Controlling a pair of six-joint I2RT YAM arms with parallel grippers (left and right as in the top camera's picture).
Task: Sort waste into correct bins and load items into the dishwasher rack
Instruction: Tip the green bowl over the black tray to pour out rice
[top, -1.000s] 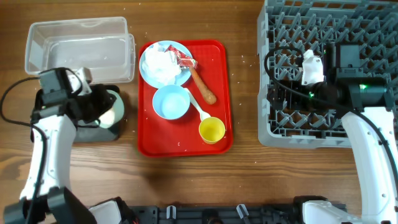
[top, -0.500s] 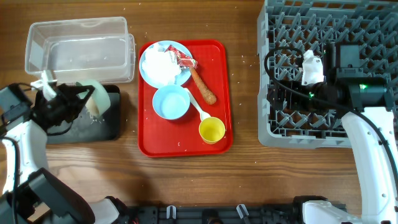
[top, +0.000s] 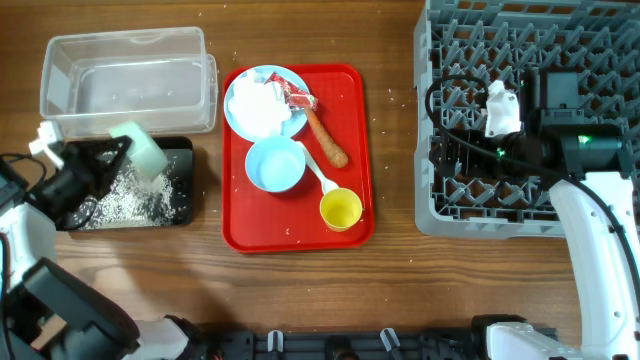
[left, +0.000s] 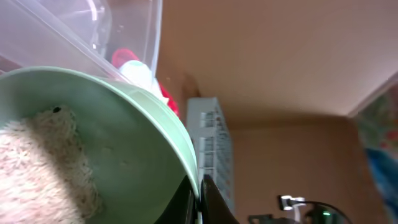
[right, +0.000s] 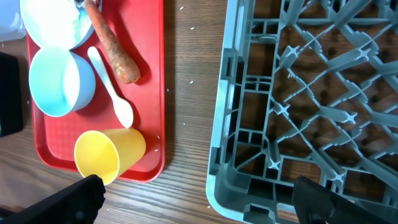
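My left gripper swings across and down onto the red tray's bare corner (top: 255, 222) by the blue bowl next. That corner lies to the gripper's right in the overhead view.
My left gripper (top: 108, 158) is shut on the rim of the pale green bowl (top: 140, 150) and holds it tipped over the black tray (top: 185, 205). Loose rice (top: 120, 195) lies in that tray. In the left wrist view the fingers (left: 199, 200) pinch the bowl's edge (left: 137, 143), with some rice (left: 37, 168) still inside. My right gripper (right: 199, 202) is open and empty at the near left edge of the grey rack (right: 298, 93). The rack (top: 600, 40) fills the right side of the overhead view.
The clear tub (top: 125, 80) stands behind the black tray. The red tray (top: 240, 225) holds a blue plate (top: 240, 118) with napkins (top: 262, 100), a red wrapper (top: 297, 98), a carrot (top: 328, 140), a blue bowl (top: 274, 165), a white spoon (top: 320, 172) and a yellow cup (top: 341, 209).
My left gripper has swung left and tipped the green bowl, and rice has spilled from it into the black tray. The right arm has not moved.
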